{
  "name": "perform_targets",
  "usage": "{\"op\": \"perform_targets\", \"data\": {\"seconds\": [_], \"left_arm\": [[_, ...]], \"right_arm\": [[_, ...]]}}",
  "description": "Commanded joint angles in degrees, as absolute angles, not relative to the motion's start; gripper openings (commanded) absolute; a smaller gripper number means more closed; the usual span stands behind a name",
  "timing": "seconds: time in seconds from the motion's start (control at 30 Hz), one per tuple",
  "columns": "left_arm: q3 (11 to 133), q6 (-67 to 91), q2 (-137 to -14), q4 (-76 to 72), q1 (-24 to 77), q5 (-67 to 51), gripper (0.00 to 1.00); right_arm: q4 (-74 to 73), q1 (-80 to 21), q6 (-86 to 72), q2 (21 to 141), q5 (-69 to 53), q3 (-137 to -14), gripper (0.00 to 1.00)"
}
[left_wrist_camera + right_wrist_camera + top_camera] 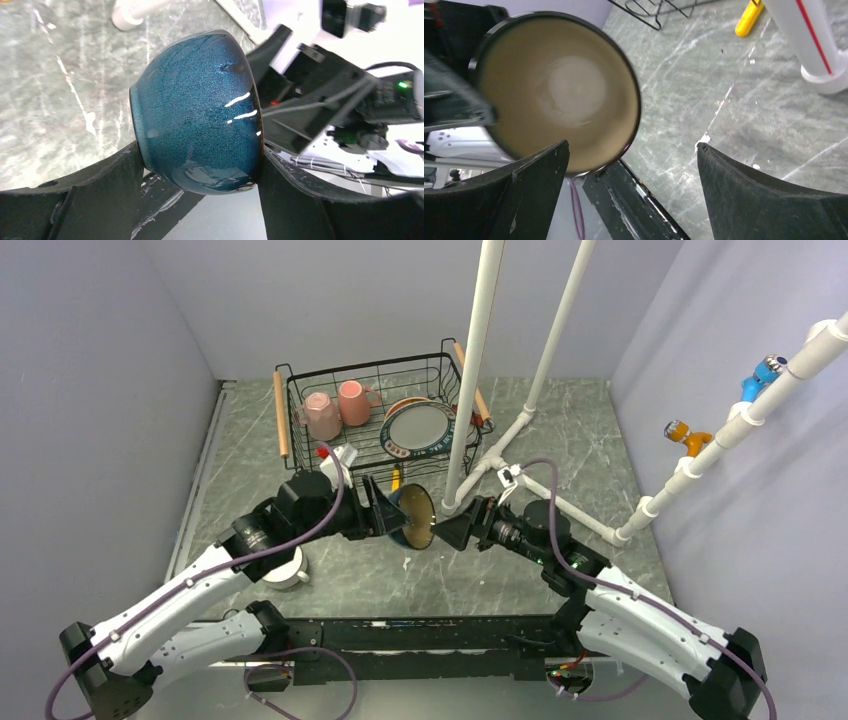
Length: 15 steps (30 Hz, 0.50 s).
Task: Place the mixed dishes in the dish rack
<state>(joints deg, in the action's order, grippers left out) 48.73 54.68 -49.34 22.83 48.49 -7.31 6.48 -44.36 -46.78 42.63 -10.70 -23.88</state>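
Note:
My left gripper swings outward to the open rack (296,390) space before the pink mugs next. It then turns its fingers down and lets go of the bowl.
The dark-blue bowl (415,517) with a tan inside (559,90) hangs on its side above the table, its mouth toward the right arm. My left gripper (392,510) is shut on the bowl (200,115), one finger at its foot and one at its rim. Just right of the bowl, my right gripper (450,530) stands open with nothing between its fingers (634,146). The dish rack (296,390) at the back holds two pink mugs (322,415) (353,402) and the big plate (420,427). A white cup (290,568) sits under my left arm.
A white pipe frame (470,370) rises just right of the rack, its foot (824,75) near my right gripper. A yellow tool (397,480) lies in front of the rack, also in the right wrist view (749,17). Grey walls close in on both sides.

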Motion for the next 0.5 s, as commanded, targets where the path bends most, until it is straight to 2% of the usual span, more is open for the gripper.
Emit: {"op": "perform_targets", "data": {"seconds": [0.0, 0.2, 0.47], "left_arm": [[56.02, 49.75, -48.41, 23.0, 43.45, -10.31, 0.0], [64.0, 43.05, -51.71, 29.53, 35.28, -12.49, 0.0], [79.38, 33.7, -62.33, 36.7, 25.61, -11.5, 0.0]], "right_arm": [[-2.55, -44.45, -42.73, 39.2, -7.05, -33.56, 0.99], [-10.22, -44.36, -40.03, 36.7, -2.57, -39.38, 0.99], [-10.54, -44.44, -41.35, 35.95, -2.38, -37.91, 0.99]]}}
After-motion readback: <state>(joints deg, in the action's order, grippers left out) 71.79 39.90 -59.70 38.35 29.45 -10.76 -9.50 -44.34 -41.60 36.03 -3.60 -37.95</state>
